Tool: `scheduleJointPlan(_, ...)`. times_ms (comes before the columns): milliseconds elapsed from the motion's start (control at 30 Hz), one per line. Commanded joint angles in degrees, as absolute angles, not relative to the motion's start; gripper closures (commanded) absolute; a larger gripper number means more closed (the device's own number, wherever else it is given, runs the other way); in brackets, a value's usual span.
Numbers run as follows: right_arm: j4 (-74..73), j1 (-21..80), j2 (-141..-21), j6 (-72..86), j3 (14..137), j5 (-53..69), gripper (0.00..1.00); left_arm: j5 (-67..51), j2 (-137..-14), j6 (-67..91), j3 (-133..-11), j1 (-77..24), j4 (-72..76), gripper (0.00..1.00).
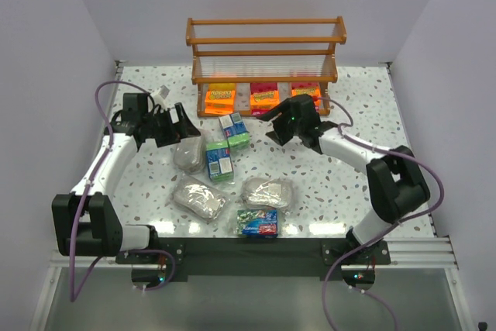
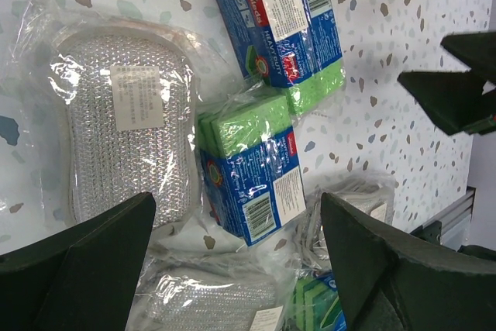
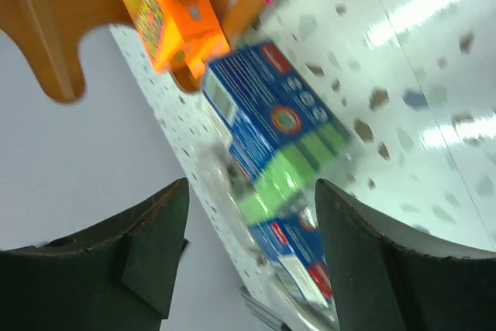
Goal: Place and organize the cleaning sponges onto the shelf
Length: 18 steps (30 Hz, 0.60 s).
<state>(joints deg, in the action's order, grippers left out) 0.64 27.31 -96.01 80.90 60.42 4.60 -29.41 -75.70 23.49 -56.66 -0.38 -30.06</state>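
I will move my right gripper down next, toward the box closest to the shelf and onto the clear wrap at its green end.
The wooden shelf stands at the back, with three orange-and-pink packs on its bottom tier. On the table lie three green/blue boxes and three silvery packs. My left gripper is open and empty, hovering over a silvery pack and a box. My right gripper is open and empty in front of the shelf, facing a green/blue box. A second box lies behind it, and an orange pack shows above.
The shelf's two upper tiers hold nothing. White walls close in the table on the left, back and right. The black rail with the arm bases runs along the near edge. The right gripper's fingers show in the left wrist view.
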Motion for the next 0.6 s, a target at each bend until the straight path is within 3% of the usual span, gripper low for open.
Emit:
scheduleJointPlan(0, -5.7, 30.6, -89.9, 76.7, 57.7, 6.0, 0.31, -31.2, -75.9, 24.4, -56.6, -0.4, -26.7, 0.07)
scheduleJointPlan(300, -10.0, 38.8, -95.4, 81.9, 65.6, 2.6, 0.32, -31.2, -74.9, 25.0, -56.6, -0.4, -26.7, 0.08)
scheduleJointPlan(567, -13.5, 39.9, -101.1, 87.4, 69.5, -2.9, 0.33, -29.3, -72.4, 23.9, -56.0, -0.4, -29.1, 0.07)
